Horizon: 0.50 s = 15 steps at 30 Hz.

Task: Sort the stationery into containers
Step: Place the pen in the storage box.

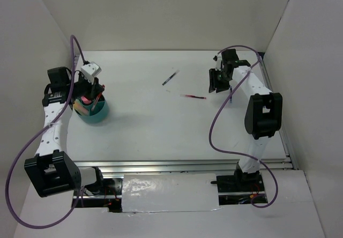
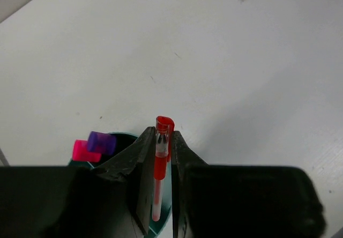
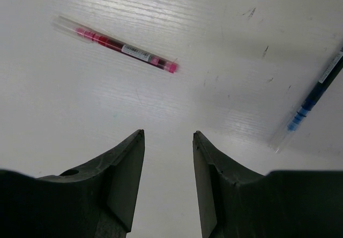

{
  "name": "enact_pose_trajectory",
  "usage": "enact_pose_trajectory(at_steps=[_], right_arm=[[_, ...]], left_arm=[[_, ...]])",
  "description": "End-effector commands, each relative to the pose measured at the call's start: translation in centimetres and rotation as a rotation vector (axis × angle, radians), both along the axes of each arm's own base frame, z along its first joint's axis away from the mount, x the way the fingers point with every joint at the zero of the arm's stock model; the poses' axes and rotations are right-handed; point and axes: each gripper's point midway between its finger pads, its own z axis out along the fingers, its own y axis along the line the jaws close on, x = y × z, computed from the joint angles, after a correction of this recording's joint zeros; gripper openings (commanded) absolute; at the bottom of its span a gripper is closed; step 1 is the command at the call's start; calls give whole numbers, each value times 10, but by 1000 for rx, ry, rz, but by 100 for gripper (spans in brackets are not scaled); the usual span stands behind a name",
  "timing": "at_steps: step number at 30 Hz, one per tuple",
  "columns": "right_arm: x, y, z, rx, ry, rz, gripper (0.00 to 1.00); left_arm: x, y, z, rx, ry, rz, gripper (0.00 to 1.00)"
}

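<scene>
Next, my left gripper lowers the thin red pen deeper into the teal cup's open section [image 1: 98, 108] [image 2: 164, 208] and releases it. The pen's lower end already hangs inside the cup's rim.
A teal cup [image 1: 95, 113] stands at the left of the table and holds several pens and markers; a pink one [image 2: 84, 151] and a purple one [image 2: 102, 141] show in the left wrist view. My left gripper [image 1: 91, 94] is over the cup, shut on a red pen [image 2: 160, 163] whose lower end hangs inside the cup [image 2: 166, 206]. My right gripper [image 1: 218, 80] is open and empty at the far right. A clear pen with red ink [image 1: 193, 96] [image 3: 122, 46] lies just left of it. A black pen [image 1: 170, 78] lies farther left.
White walls close the table at the back and both sides. The right arm's elbow [image 1: 262, 114] stands at the right edge. A purple cable [image 1: 217, 121] loops beside it.
</scene>
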Motion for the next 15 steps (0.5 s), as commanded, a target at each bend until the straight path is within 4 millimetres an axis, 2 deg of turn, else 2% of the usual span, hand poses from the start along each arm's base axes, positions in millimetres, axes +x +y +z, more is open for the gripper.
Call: enact_pose_trajectory(at_steps=[1,6,15], right_arm=[[-4,11,12,28,-19,-5,48],[-3,13,12,28,-19,-4,48],[-3,12,9,24,-14,-5,48]], left_arm=[[15,1,12,-18,-82,-34,0],[22,11,0,-21,-62,-17,0],[22,17,-25,-28,-28,7,1]])
